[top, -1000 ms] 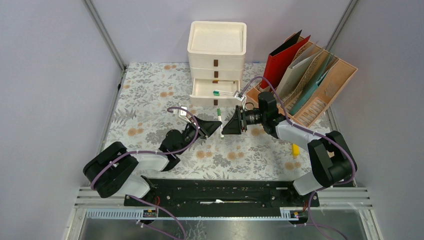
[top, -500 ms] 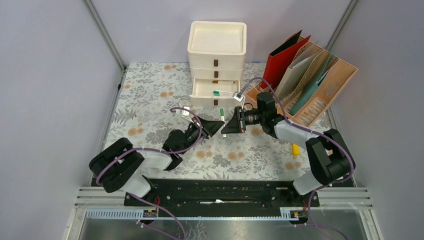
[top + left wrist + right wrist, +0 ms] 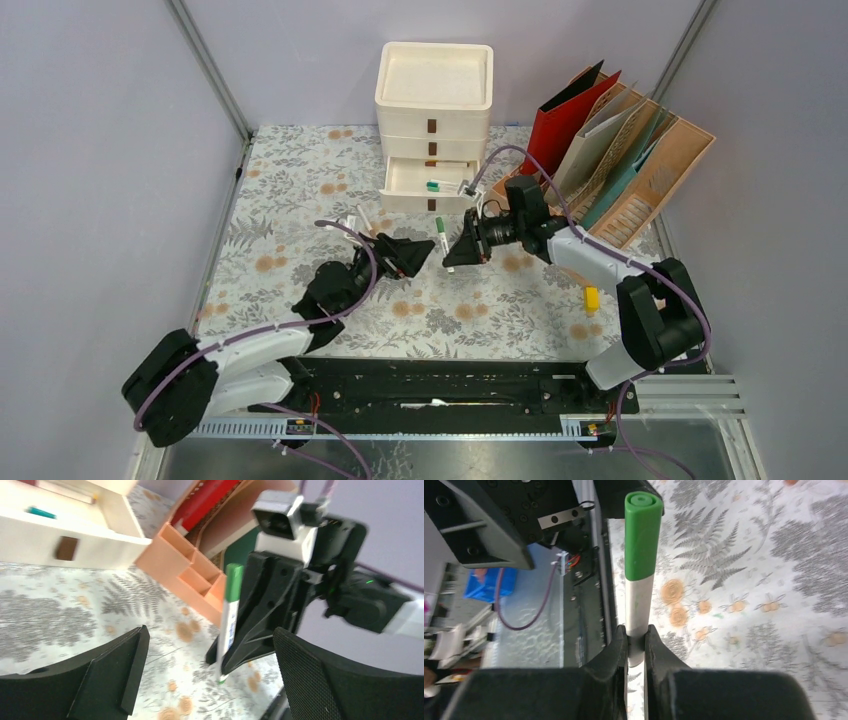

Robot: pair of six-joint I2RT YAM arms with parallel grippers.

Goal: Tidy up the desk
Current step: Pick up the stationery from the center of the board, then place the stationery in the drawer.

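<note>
My right gripper moves outward and over the open bottom drawer next, lowers the marker inside and releases it, since that drawer already holds a green-capped pen.
A white marker with a green cap [image 3: 441, 238] stands upright over the middle of the desk [image 3: 290, 200], which is covered in fern-and-flower cloth. My right gripper [image 3: 453, 256] is shut on its lower barrel; the right wrist view shows the marker [image 3: 641, 565] pinched between the fingertips of that gripper [image 3: 636, 639]. My left gripper [image 3: 420, 254] is open just left of the marker and apart from it. In the left wrist view the marker [image 3: 228, 615] stands beyond the wide-spread fingers [image 3: 107, 672], held by the right gripper's black fingers [image 3: 270, 610].
A cream drawer unit [image 3: 434, 95] stands at the back, its bottom drawer [image 3: 405, 186] pulled open with a green-capped pen [image 3: 438, 185] inside. A tan file organizer [image 3: 655, 165] with folders stands at the back right. A small yellow object [image 3: 591, 297] lies near the right arm.
My left gripper has let go of the marker, opened wide and drawn back to the left. My right gripper closed on the marker and now holds it alone.
</note>
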